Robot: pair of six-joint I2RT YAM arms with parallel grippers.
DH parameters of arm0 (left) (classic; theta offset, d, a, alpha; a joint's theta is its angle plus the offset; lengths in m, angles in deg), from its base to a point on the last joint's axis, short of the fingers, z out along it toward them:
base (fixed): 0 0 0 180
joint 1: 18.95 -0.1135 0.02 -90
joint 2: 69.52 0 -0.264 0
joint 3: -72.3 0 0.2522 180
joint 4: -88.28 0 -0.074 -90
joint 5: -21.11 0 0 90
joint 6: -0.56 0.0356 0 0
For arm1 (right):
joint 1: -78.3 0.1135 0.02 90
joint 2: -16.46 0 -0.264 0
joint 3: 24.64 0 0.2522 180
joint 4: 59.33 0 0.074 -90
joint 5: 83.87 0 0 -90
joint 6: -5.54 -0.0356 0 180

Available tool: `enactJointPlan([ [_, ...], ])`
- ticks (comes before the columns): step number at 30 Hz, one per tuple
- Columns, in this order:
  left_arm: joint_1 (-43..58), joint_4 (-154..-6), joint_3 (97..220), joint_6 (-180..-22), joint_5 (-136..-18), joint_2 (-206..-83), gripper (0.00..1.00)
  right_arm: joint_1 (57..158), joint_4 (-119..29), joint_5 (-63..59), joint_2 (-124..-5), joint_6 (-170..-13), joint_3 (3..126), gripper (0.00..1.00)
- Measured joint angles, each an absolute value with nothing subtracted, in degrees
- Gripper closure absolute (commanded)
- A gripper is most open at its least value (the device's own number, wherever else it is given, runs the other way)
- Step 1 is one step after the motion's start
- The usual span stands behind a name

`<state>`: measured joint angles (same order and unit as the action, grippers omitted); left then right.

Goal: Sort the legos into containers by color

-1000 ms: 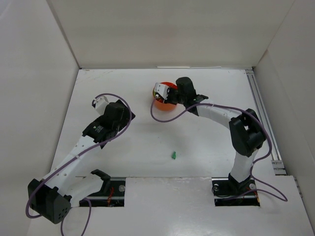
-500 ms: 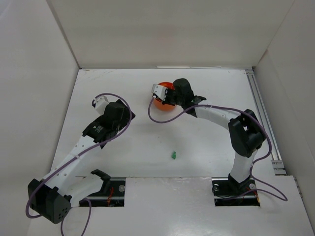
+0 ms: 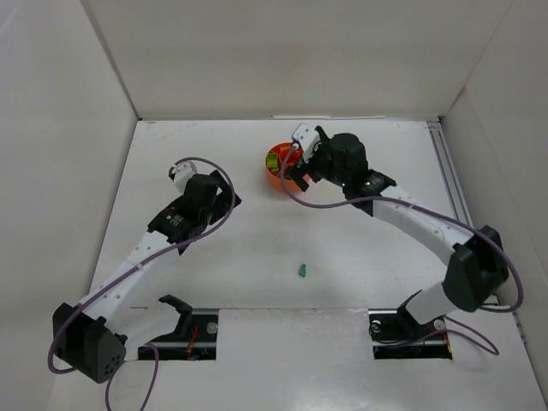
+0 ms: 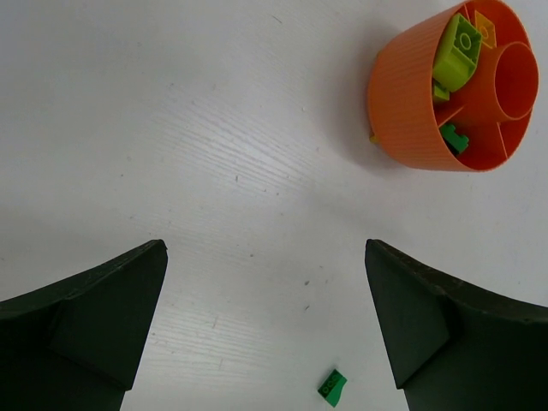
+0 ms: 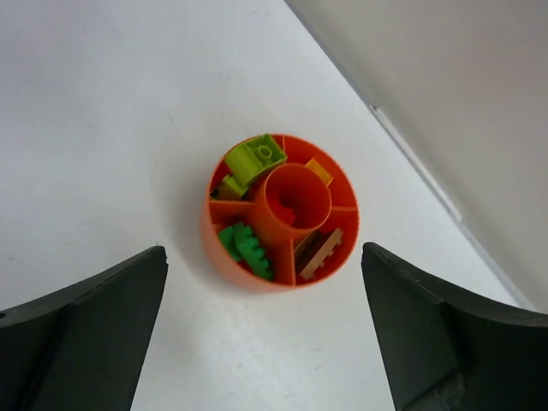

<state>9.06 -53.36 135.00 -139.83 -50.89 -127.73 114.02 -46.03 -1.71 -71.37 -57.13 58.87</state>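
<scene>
Next, my right gripper comes back from the orange dish [image 3: 276, 171] and lowers onto the loose green lego, since that lies below it, nearer my base.
The orange dish [image 3: 276, 171] stands at the back centre of the table, part hidden under my right gripper [image 3: 295, 171]. That gripper [image 5: 262, 250] hangs open above the dish [image 5: 208, 227] and holds nothing. Inside lie lime legos [image 5: 255, 157], green ones [image 5: 247, 248], a brown plate [image 5: 321, 253], a yellow piece [image 5: 318, 171] and a red one [image 5: 287, 210] in the central ring. One green lego [image 3: 302, 271] lies alone on the table nearer the front. My left gripper [image 3: 218, 199] is open and empty, left of the dish [image 4: 411, 111], with the loose green lego [image 4: 332, 387] low between its fingers in the left wrist view.
White walls close in the table at the back and both sides. A metal rail [image 3: 454, 197] runs along the right edge. Purple cables [image 3: 291, 201] loop off both arms. The arm bases sit in slots at the near edge.
My right gripper has gone from shut to open and its arm has swung right, uncovering the dish's left side with a lime lego in it. The left arm shifted slightly.
</scene>
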Motion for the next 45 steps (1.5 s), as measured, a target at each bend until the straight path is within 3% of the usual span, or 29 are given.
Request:
enactJointPlan([
  [8, 9.1, -55.7, 136.5, -135.1, -55.5, -130.3, 0.0, 121.5, -30.0, 5.7, -62.7, -73.9, 52.8, 0.0],
  [18, 9.0, -55.7, 135.3, -133.3, -60.2, -129.4, 0.0, 139.3, -14.0, 8.9, -66.6, -94.4, 43.1, 0.17],
  [37, 9.1, -54.3, 128.7, -133.4, -65.2, -118.4, 0.0, 141.8, -12.5, 17.2, -79.5, -110.9, 46.1, 0.42],
  [45, 9.1, -53.7, 128.7, -133.4, -65.1, -118.4, 0.0, 141.8, -11.6, 19.3, -81.9, -111.3, 49.1, 0.69],
])
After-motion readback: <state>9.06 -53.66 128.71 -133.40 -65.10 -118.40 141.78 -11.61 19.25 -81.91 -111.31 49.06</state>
